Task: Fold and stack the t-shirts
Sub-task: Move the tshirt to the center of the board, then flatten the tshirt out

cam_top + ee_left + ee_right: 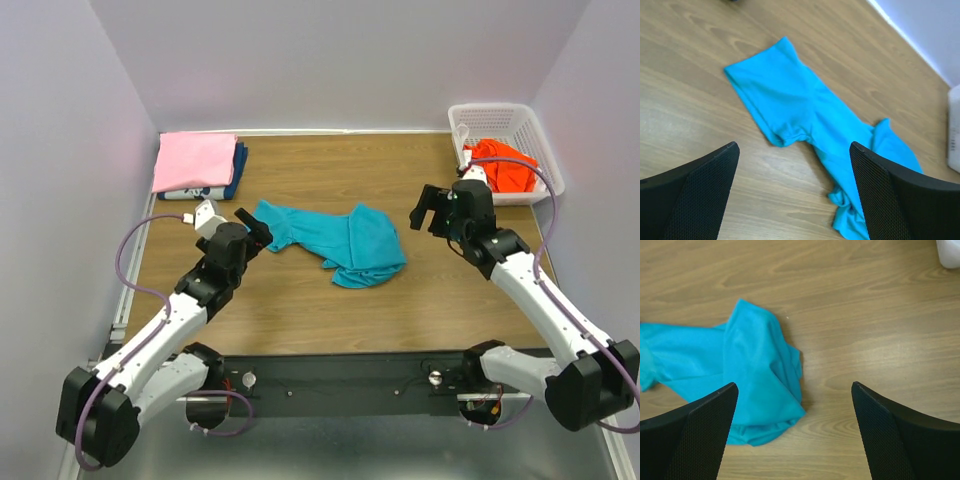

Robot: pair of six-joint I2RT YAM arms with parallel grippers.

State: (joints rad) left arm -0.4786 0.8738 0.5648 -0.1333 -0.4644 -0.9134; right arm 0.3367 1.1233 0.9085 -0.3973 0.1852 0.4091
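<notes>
I will lower my left gripper's open fingers to its left in the wrist view, toward the teal shirt's end corner [732,71], which lies flat there.
A teal t-shirt [335,240] lies crumpled in the middle of the table; it also shows in the left wrist view [805,120] and the right wrist view [750,370]. A folded pink t-shirt [193,160] lies on a dark blue printed one [232,178] at the back left. An orange-red t-shirt [503,165] sits in the white basket [527,122]. My left gripper [258,230] is open and empty by the teal shirt's left end. My right gripper [428,210] is open and empty, to the right of the teal shirt.
The basket stands at the back right corner against the wall. Walls close in the table on the left, back and right. Bare wood shows in front of the teal shirt and between it and the basket.
</notes>
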